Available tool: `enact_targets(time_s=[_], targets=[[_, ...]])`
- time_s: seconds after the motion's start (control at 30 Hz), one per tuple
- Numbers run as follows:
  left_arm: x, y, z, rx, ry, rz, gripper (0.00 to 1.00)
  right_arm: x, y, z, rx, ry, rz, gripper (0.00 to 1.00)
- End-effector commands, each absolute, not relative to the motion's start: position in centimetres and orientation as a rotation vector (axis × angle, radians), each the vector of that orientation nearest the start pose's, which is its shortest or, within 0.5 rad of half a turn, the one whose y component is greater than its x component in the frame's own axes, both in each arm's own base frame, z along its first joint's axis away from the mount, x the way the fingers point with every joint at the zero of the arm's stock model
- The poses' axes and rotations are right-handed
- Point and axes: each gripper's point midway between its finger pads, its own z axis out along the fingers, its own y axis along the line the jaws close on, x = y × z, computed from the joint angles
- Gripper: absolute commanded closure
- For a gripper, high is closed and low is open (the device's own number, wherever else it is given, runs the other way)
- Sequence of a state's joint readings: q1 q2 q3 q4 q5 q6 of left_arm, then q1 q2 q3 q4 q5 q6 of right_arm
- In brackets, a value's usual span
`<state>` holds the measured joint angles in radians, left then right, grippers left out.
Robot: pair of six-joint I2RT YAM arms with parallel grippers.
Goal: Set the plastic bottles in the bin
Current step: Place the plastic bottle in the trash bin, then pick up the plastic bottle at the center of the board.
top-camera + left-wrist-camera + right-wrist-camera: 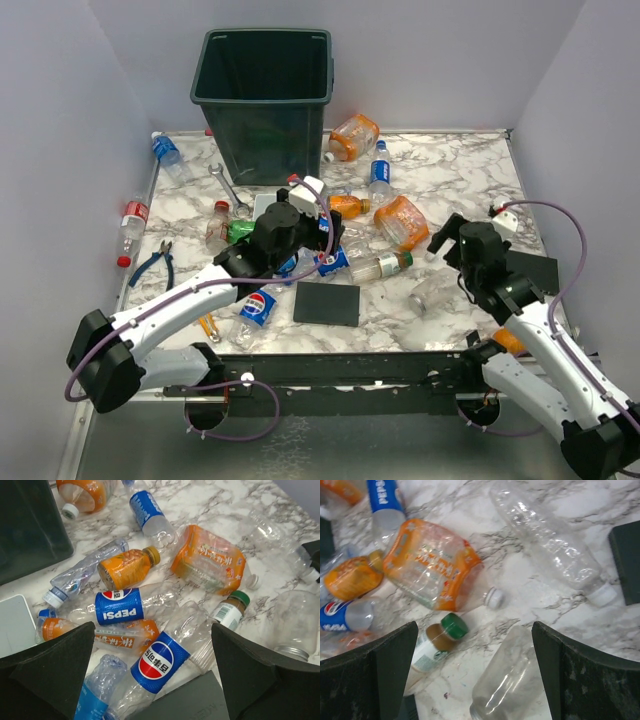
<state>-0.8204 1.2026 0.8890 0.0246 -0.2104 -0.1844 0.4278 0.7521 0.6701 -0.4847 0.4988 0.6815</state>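
The clear unlabelled bottle lies below my right gripper and outward of it. I should next move that gripper outward and down onto the bottle's middle (547,540), which has bare marble on both sides.
The dark green bin (262,90) stands at the back of the table. Plastic bottles lie scattered in front of it. My left gripper (305,260) is open and empty above a heap of them; in the left wrist view, this gripper (153,630) hovers over a crushed Pepsi bottle (160,662), another Pepsi bottle (120,607) and an orange bottle (125,567). My right gripper (448,245) is open and empty. In the right wrist view, this gripper (475,625) is above a capless clear bottle (505,680) and a green-capped bottle (437,640), near a crushed orange-labelled bottle (430,565).
A wrench (228,185) and pliers (155,262) lie at the left. A flat black plate (326,303) lies at the front centre. More bottles (355,137) lie by the left wall (132,222) and beside the bin. Walls enclose the table.
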Motion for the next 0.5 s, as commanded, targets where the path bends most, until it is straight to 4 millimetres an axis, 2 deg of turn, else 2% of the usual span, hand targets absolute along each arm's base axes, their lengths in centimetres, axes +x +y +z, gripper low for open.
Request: enact_targets(time_s=[0.0,0.13,0.2,0.3,0.47], targets=[[28.4,-27.8,26.0,0.406,1.768,-0.618,0.01,27.3,1.7,17.8,0.71,1.96,0.029,0.0],[28.5,-28.5,25.3,0.383,1.797,-0.653,0.01,29.7,-2.5,16.1,0.866,1.993,-0.05,0.01],[28.5,-28.6,24.5,0.369,1.827,-0.658,0.01,30.8,-3.8,15.5,0.892,1.991,-0.089,0.01],[28.4,-28.8,23.5,0.355,1.866,-0.667,0.01,32.6,-4.4,14.3,0.865,2.004,-0.148,0.01],[27.9,-29.0,23.6,0.392,1.876,-0.681,0.01,35.4,-4.5,11.5,0.775,2.09,-0.218,0.0]])
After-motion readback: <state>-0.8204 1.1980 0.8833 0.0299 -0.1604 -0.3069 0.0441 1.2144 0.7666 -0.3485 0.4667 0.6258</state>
